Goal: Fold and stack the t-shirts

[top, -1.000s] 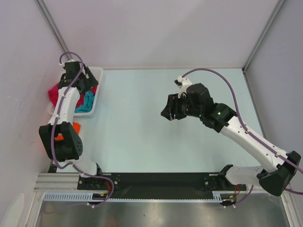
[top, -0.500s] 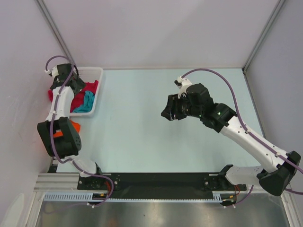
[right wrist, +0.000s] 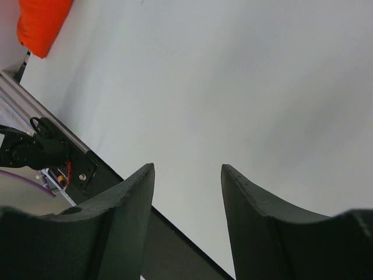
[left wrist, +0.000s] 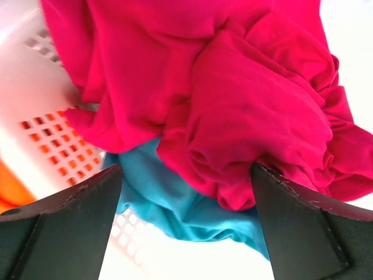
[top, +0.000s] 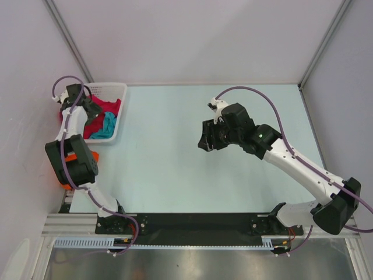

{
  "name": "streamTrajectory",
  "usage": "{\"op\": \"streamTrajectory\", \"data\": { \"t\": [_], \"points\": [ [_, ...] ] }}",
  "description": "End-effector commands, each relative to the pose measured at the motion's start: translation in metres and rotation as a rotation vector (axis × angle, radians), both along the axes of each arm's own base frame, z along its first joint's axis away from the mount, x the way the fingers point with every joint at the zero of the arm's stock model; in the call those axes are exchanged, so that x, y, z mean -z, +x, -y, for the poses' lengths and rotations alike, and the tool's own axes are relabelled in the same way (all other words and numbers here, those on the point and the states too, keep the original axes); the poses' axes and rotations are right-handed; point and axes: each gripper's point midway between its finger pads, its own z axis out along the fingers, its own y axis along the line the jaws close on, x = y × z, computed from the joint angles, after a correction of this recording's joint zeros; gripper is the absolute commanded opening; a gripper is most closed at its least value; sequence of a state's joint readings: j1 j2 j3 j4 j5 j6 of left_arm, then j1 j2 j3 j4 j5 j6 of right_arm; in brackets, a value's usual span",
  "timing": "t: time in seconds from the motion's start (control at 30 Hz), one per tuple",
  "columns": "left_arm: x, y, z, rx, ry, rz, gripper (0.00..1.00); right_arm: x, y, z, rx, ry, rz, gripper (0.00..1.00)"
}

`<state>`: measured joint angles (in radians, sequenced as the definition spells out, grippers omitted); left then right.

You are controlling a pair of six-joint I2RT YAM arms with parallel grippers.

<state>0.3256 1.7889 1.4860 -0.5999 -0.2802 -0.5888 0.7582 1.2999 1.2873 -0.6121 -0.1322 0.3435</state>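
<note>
My left gripper will next move down and toward the right in the wrist view, where the red cloth's bunched fold (top: 104, 107) (left wrist: 255, 128) lies below, and close where the fold bulges.
Crumpled crimson-red t-shirt cloth (top: 106, 105) lies in the white lattice basket (top: 118, 91) at the table's far left, on top of a teal t-shirt (top: 105, 126). I cannot tell the two red shirts apart. My left gripper (top: 91, 111) is over the basket's left side, open and empty. In the left wrist view the red cloth (left wrist: 233, 87) and the teal shirt (left wrist: 175, 204) lie just beyond its gripper (left wrist: 186, 169). The orange t-shirt (top: 74, 157) lies outside the basket, partly hidden by the left arm. My right gripper (top: 205, 140) is open and empty above bare table.
The basket wall (left wrist: 46, 128) and a bit of orange (left wrist: 7, 195) show at the left of the left wrist view. The right wrist view shows its gripper (right wrist: 186, 168), the orange shirt (right wrist: 41, 23) and the black front rail (right wrist: 111, 175). Grey walls enclose the table.
My left wrist has swung from over the basket to its left side, its fingers now turned toward the shirts. My right gripper has dropped slightly.
</note>
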Motion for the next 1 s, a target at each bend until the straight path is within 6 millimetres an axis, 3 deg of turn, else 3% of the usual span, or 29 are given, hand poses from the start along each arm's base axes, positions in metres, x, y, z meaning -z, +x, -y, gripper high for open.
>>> {"op": "streamTrajectory", "data": {
  "t": [0.0,0.23,0.33,0.4,0.43,0.47,0.63,0.73,0.97],
  "points": [
    [0.008,0.019,0.001,-0.014,-0.044,0.048,0.95,-0.016,-0.001,-0.008,-0.029,0.026,0.021,0.54],
    [0.017,0.049,0.006,0.014,-0.101,0.114,0.94,-0.014,0.001,-0.018,-0.040,0.011,0.001,0.54],
    [0.018,0.059,0.008,0.036,-0.115,0.140,0.88,-0.013,0.001,-0.026,-0.053,-0.007,-0.004,0.54],
    [0.016,0.064,0.010,0.057,-0.126,0.154,0.65,-0.010,0.001,-0.031,-0.060,-0.021,-0.014,0.54],
    [0.014,0.067,0.012,0.069,-0.124,0.168,0.48,-0.009,0.000,-0.033,-0.068,-0.025,-0.014,0.54],
    [0.010,0.067,0.012,0.073,-0.124,0.177,0.01,-0.014,0.000,-0.037,-0.072,-0.019,-0.009,0.53],
    [-0.018,0.062,0.016,0.094,-0.031,0.211,0.00,-0.006,-0.003,-0.054,-0.105,-0.028,-0.022,0.53],
    [-0.048,0.058,0.023,0.106,0.062,0.243,0.00,-0.002,-0.007,-0.066,-0.131,-0.028,-0.034,0.53],
    [-0.142,0.058,0.057,0.196,0.150,0.456,0.00,0.000,-0.021,-0.083,-0.182,-0.038,-0.035,0.52]
  ]
}}
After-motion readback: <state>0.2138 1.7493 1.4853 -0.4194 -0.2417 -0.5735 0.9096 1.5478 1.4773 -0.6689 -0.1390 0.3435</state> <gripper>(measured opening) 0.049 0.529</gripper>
